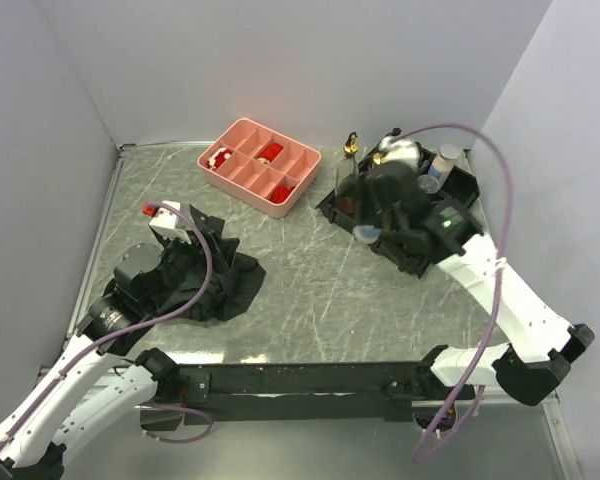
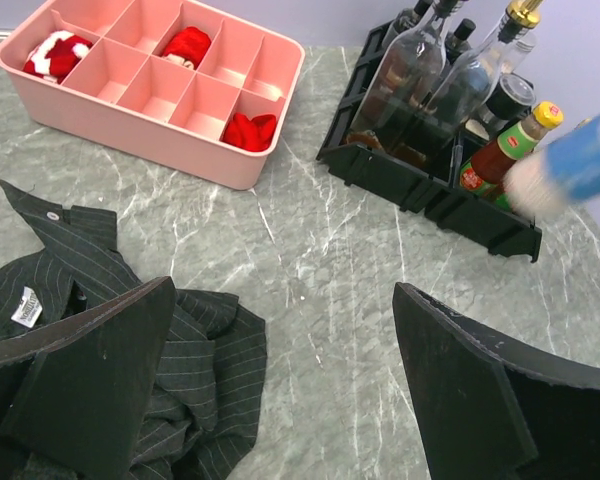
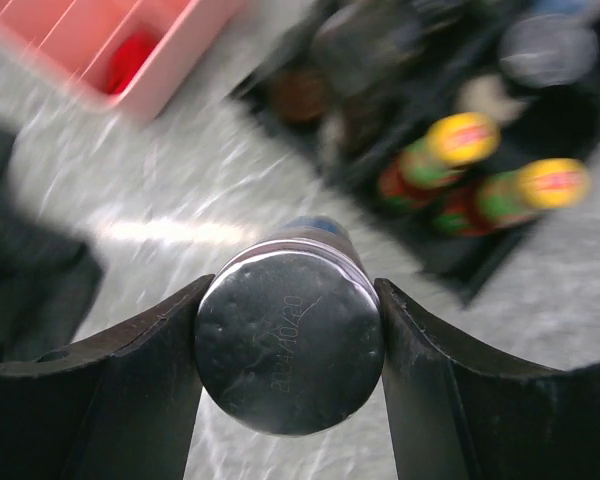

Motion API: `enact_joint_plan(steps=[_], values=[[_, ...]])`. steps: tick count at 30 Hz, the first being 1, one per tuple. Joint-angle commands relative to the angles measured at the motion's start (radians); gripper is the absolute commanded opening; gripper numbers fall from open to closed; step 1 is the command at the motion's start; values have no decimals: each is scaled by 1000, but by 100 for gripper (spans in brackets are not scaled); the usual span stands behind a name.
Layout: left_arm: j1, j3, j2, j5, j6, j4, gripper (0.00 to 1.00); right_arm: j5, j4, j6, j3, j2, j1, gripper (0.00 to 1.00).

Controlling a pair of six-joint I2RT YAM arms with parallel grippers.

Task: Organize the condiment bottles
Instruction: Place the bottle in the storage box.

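Note:
My right gripper will next swing across the rack and bring the shaker down into the rack's empty corner section (image 1: 462,186), which is to the gripper's right in the top view.
My right gripper (image 3: 292,287) is shut on a grey-lidded shaker (image 3: 290,345) with a blue label, one finger on each side of its lid. The left wrist view shows that shaker (image 2: 570,165) blurred, in the air beside the black rack (image 2: 380,165). Inside the rack stand tall clear bottles (image 2: 415,75), one with a gold spout (image 2: 480,70), and yellow-capped sauce bottles (image 3: 440,155). In the top view the right gripper (image 1: 365,232) sits at the rack's (image 1: 460,185) near left edge. My left gripper (image 2: 280,300) is open over the table, with nothing between its fingers.
A pink compartment tray (image 1: 280,205) with red pieces stands at the back centre. A crumpled black striped cloth (image 1: 215,285) lies under the left arm. White walls close in the table on the left, back and right.

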Motion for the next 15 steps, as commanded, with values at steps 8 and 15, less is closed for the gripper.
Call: enact_joint_plan(steps=[8, 15], values=[[3, 13, 11, 2, 4, 21, 96, 54, -13, -140, 225, 22, -407, 17], [3, 12, 8, 11, 2, 22, 97, 52, 150, -142, 273, 148, -702, 17]])
